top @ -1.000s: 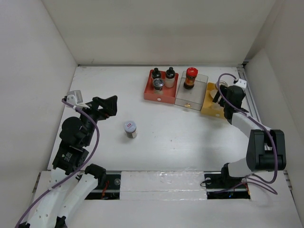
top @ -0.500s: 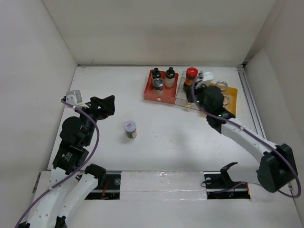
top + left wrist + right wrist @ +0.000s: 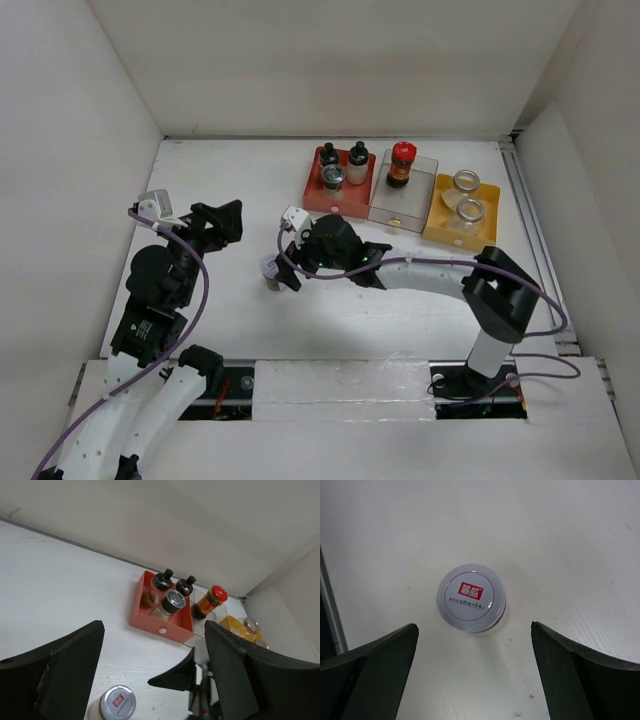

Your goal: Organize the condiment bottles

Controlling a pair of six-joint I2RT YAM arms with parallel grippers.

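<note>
The open fingers of my right gripper are still above the jar. I will next move it down and slightly left in the top view, around the jar's silver cap [image 3: 269,266] [image 3: 471,598].
A loose jar [image 3: 269,266] with a silver cap and a red label stands on the table left of centre. It also shows in the right wrist view [image 3: 471,597] and the left wrist view [image 3: 116,703]. My right gripper [image 3: 281,264] is open above it, and its jaws [image 3: 473,626] stand wide on either side without touching. My left gripper [image 3: 228,216] is open and empty, to the left of the jar. Two black-capped bottles [image 3: 328,153] and a silver-capped jar [image 3: 334,177] stand in the red tray [image 3: 312,190]. A red-capped bottle [image 3: 401,163] stands in the clear tray [image 3: 405,205]. Two silver-lidded jars [image 3: 465,181] sit in the yellow tray [image 3: 440,228].
The three trays stand in a row at the back right. My right arm [image 3: 430,272] stretches across the middle of the table from the right. White walls close in the back and both sides.
My right arm has swung from the yellow tray at the far right across to the loose jar. The two jars in the yellow tray now show. My left arm has not moved.
</note>
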